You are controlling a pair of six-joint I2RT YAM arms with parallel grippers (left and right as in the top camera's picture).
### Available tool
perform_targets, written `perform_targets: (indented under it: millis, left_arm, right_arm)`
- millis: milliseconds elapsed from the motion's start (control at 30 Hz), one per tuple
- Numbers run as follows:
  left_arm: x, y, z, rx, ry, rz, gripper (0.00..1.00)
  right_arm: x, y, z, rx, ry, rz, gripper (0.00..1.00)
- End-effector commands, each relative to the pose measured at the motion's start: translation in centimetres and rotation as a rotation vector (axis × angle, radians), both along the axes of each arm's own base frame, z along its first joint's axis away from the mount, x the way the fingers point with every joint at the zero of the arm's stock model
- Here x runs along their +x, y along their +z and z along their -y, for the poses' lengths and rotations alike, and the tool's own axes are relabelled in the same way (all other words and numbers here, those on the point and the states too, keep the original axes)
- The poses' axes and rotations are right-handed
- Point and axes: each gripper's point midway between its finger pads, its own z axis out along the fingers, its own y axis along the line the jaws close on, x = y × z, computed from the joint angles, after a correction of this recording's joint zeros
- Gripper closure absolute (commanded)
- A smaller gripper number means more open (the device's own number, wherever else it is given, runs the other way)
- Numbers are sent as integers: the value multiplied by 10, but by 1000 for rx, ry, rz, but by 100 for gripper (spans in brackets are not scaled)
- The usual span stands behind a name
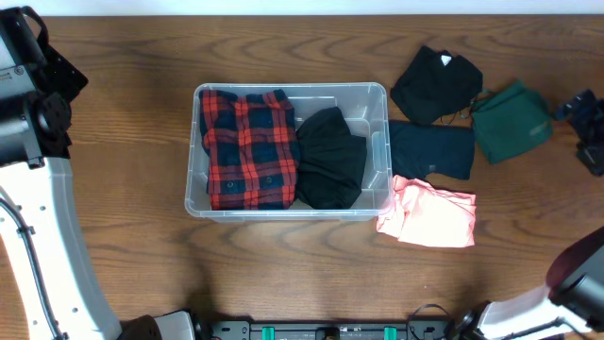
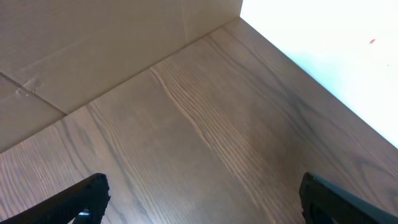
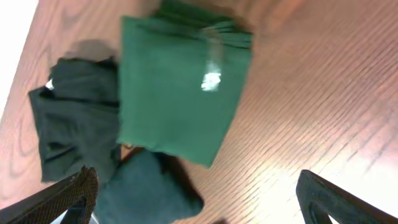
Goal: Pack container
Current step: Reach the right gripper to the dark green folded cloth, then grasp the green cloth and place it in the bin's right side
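Note:
My right gripper moves down and toward the left in the overhead view onto the green garment's edge farthest from the container next, since bare wood borders it.
The clear plastic container sits mid-table and holds a folded red-and-navy plaid garment on its left and a black garment on its right. To its right on the table lie a black garment, a green one, a navy one and a pink one. My right gripper is open and empty, above the table by the green garment, navy garment and black garment. My left gripper is open and empty over bare wood.
The left arm stands at the table's far left, the right arm at the far right edge. A cardboard panel and a white wall show beyond the table in the left wrist view.

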Motion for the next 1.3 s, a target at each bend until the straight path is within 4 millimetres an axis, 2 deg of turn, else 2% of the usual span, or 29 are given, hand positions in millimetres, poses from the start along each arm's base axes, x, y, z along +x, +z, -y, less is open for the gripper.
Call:
perform_targets:
  millis: [0,100,300,467,667,733,967,1100,1167,1267]
  left_arm:
    - [-1,-1,-4,8,17,-8,2]
    - [-1,-1,-4,8,17,-8,2]
    - [-1,-1,-4,8,17,-8,2]
    - [-1,-1,-4,8,17,-8,2]
    - [-1,-1,-4,8,17,-8,2]
    - [-1,-1,-4,8,17,-8,2]
    - [-1,-1,-4,8,17,-8,2]
    - [-1,-1,-4,8,17,-8,2]
    - [-1,-1,-4,8,17,-8,2]
    - [-1,-1,-4,8,17,-8,2]
  right_arm:
    - [4,-27,-1,167,49,50,1]
    - [5,-63,3,216,42,2,1]
    - [31,-119,-12,255,131,7,1]
    - [62,-135,-33,309,227,126,1]
    - [63,-163,-49,291,178,5,5]
    - [64,-168,-55,257,191,-30,13]
    - [67,-169,-69,240,222,-54,63]
    - [67,-160,-69,234,223,-45,83]
    - [69,-146,-69,227,227,-24,90]
    - [79,-101,-73,212,268,78,98]
